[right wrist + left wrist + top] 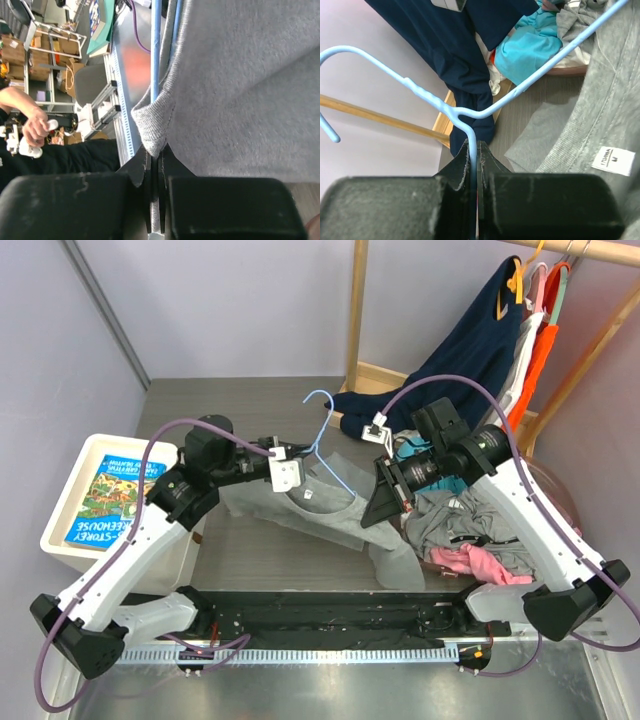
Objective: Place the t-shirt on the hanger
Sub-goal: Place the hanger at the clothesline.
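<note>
My right gripper moves the t-shirt's collar and the hanger (325, 440) up and outward next, turning toward the wooden rack's bar for the release. Other hangers already hang there by their hooks.
The light-grey t-shirt (330, 515) lies in the middle of the table, partly lifted at its collar. The pale-blue hanger (325, 440) stands over it, hook pointing away. My left gripper (287, 462) is shut on the hanger's arm just below the neck; the left wrist view shows the blue wire (470, 135) pinched between the jaws, with the shirt's collar and label (612, 161) to the right. My right gripper (378, 502) is shut on the shirt's ribbed collar (155, 127), and the hanger's other arm (156, 50) runs inside the collar beside it.
A pile of clothes (460, 525) lies at the right. A navy garment (470, 345) hangs from a wooden rack (575, 360) at the back right and spills onto the table. A white bin (70, 525) holding a book (108, 500) stands at the left.
</note>
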Controlling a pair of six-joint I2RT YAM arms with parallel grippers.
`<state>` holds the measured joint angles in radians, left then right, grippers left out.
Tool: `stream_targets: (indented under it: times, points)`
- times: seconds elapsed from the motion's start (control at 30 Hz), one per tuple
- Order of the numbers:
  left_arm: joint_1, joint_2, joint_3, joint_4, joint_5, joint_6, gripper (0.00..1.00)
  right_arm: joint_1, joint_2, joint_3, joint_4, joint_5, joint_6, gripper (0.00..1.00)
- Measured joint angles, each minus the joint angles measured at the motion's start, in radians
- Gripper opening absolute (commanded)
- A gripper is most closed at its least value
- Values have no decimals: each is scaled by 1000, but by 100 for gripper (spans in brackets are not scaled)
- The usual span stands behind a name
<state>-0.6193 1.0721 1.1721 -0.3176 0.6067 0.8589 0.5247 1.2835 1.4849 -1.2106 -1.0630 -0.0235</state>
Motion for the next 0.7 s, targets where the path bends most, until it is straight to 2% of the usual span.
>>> stream_targets:
  times: [0.1,0.17,0.23,0.37,0.53,0.7]
  points:
    - [0,6,0,4,-5,-19,26,-1,-18,-28,39,2,52,1]
    - [0,8,0,7,-12,-42,72,-5,-46,-55,78,5,108,1]
    - [1,6,0,6,-24,-76,100,-19,-92,-94,132,12,180,1]
    - [20,-29,-16,11,-73,-183,100,-91,-188,-149,195,57,288,1]
    - [60,-108,-15,14,-173,-326,100,-204,-274,-154,230,213,346,1]
    - [73,-137,23,14,-271,-403,100,-243,-249,5,195,447,335,1]
